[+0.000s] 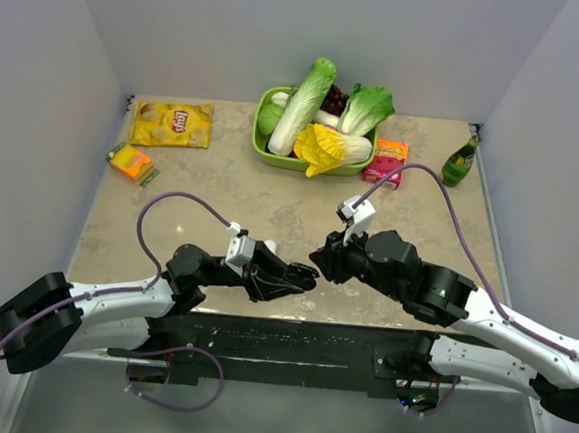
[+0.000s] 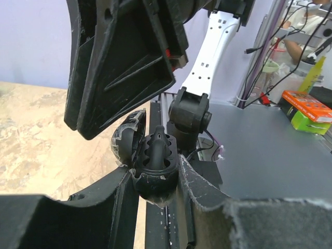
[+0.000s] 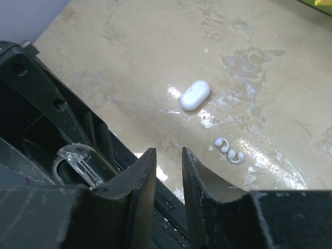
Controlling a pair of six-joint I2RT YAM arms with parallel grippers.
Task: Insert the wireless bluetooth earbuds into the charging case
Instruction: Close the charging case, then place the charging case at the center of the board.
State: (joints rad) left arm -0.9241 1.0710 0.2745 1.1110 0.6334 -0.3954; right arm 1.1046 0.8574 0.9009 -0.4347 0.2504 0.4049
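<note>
My left gripper moves outward past the white charging case (image 3: 195, 95) next, tilts downward and lowers onto the table short of the green basket, since that spot is empty.
The white oval charging case (image 3: 195, 95) lies shut on the beige table, and it shows as a small white spot in the top view (image 1: 267, 246). Two white C-shaped earbuds (image 3: 229, 151) lie side by side on the table near it. My right gripper (image 3: 169, 153) (image 1: 319, 259) hovers short of them with a narrow gap between its jaws and nothing in it. My left gripper (image 2: 155, 170) (image 1: 305, 275) is shut on a dark rounded ribbed object (image 2: 155, 150) with a clear-edged flap. It sits tip to tip with the right gripper.
A green basket (image 1: 262, 152) of vegetables stands at the back. A yellow chip bag (image 1: 172, 124) and a small orange pack (image 1: 131, 162) lie at the back left. An orange box (image 1: 386, 162) and a green bottle (image 1: 460, 162) are at the back right.
</note>
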